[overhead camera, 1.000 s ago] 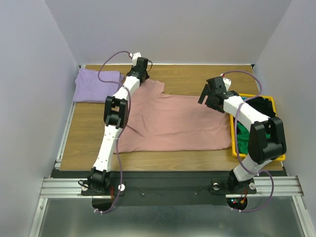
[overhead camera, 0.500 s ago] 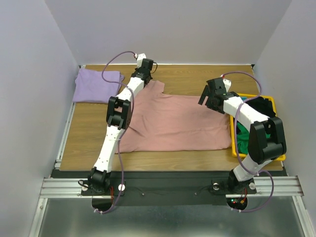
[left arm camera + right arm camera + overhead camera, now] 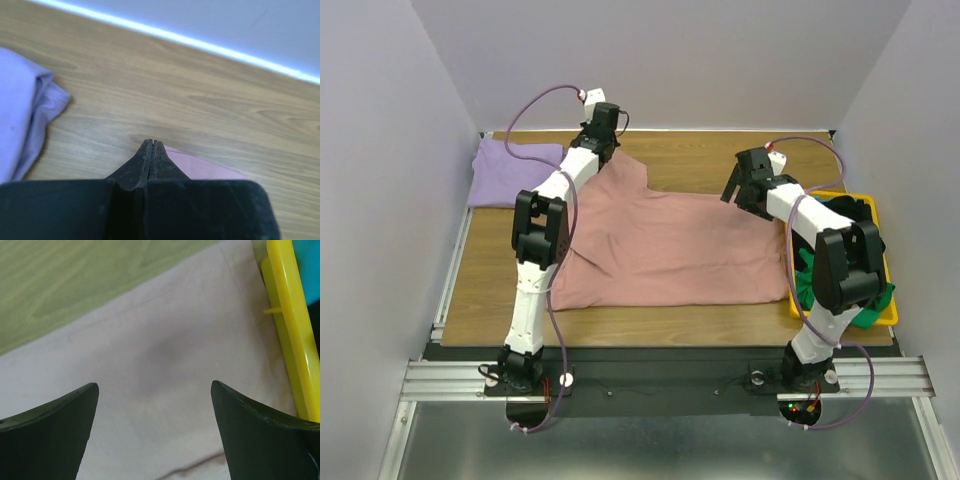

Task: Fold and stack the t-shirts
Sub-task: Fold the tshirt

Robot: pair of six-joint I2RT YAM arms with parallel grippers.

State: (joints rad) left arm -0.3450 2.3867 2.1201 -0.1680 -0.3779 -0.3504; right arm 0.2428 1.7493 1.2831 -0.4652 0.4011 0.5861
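Observation:
The open gripper fingers hang short of the shirt's far edge near the yellow bin (image 3: pixel 197 264), so next my right gripper needs to move outward and down to close on that edge.
A dusty pink t-shirt (image 3: pixel 670 240) lies spread across the middle of the wooden table. My left gripper (image 3: pixel 608 135) is at the shirt's far left corner, shut on a fold of pink cloth (image 3: pixel 200 167) that shows just beside the closed fingertips (image 3: pixel 151 150). That corner is drawn up toward the back wall. My right gripper (image 3: pixel 735 190) is open and empty over the shirt's far right part (image 3: pixel 165 355), jaws wide apart, beside the yellow bin. A folded lavender t-shirt (image 3: pixel 510 170) lies at the back left, also in the left wrist view (image 3: pixel 20 110).
A yellow bin (image 3: pixel 887 300) at the right edge holds black (image 3: pixel 850 215) and green (image 3: pixel 810 280) shirts; its rim (image 3: pixel 292 325) is close to my right fingers. The back wall runs just beyond the left gripper.
My left gripper has moved back and slightly left with the pink corner, stretching that edge toward the back wall. My right gripper has shifted a little toward the back.

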